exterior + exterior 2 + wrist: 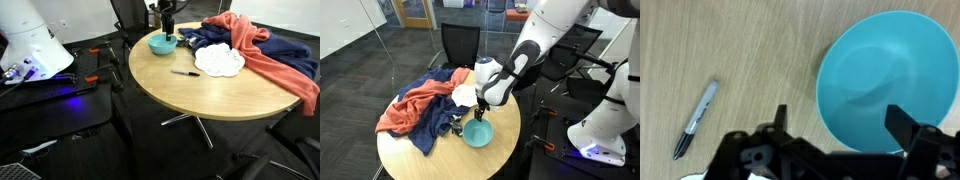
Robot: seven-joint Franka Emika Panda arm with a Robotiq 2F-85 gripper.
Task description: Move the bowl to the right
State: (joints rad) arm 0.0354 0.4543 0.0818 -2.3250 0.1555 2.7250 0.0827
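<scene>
My gripper should go down onto the bowl's side (pixel 172 45) (pixel 824 115) by the marker.
The small teal bowl (pixel 162 44) stands upright on the round wooden table (pixel 215 95). It also shows in the other exterior view (pixel 477 133) and in the wrist view (pixel 885 85), where it looks empty. My gripper (pixel 837 120) is open and hangs just above the bowl's near rim. One finger is over the bare table, the other over the bowl's inside. In both exterior views the gripper (pixel 167 27) (pixel 481 112) sits right above the bowl. It holds nothing.
A black marker (pixel 695 120) lies on the table beside the bowl; it also shows in an exterior view (pixel 185 72). A white scalloped doily (pixel 219 61), a dark blue cloth (pixel 210 38) and a coral cloth (pixel 270 55) lie close by. Chairs stand around the table.
</scene>
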